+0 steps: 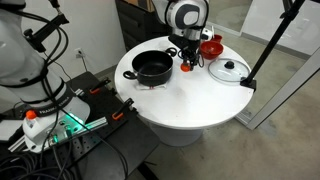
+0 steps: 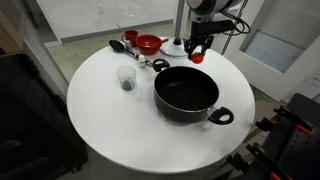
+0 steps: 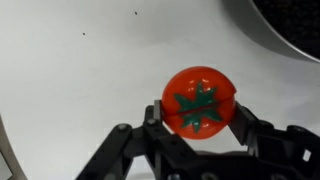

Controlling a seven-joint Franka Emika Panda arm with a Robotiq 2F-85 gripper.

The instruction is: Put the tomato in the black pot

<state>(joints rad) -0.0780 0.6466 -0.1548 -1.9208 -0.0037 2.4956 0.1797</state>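
Note:
My gripper still has the tomato hanging beside the black pot. It needs to go sideways past the pot's rim, then down into the pot's open inside to release it.
The tomato, a small bright-red ball with a green star top, sits between my gripper's two black fingers, which press on both its sides. In both exterior views the gripper hangs low over the white table with the tomato at its tips. It is just beside the black pot, on the side towards the red bowl. The pot's rim shows at the upper right of the wrist view. The tomato is held up in the air, clear of the table.
A red bowl and a flat glass lid with a black knob lie beyond the gripper. A clear cup stands by the pot. The round white table's edge is near. A black stand leans at the table's side.

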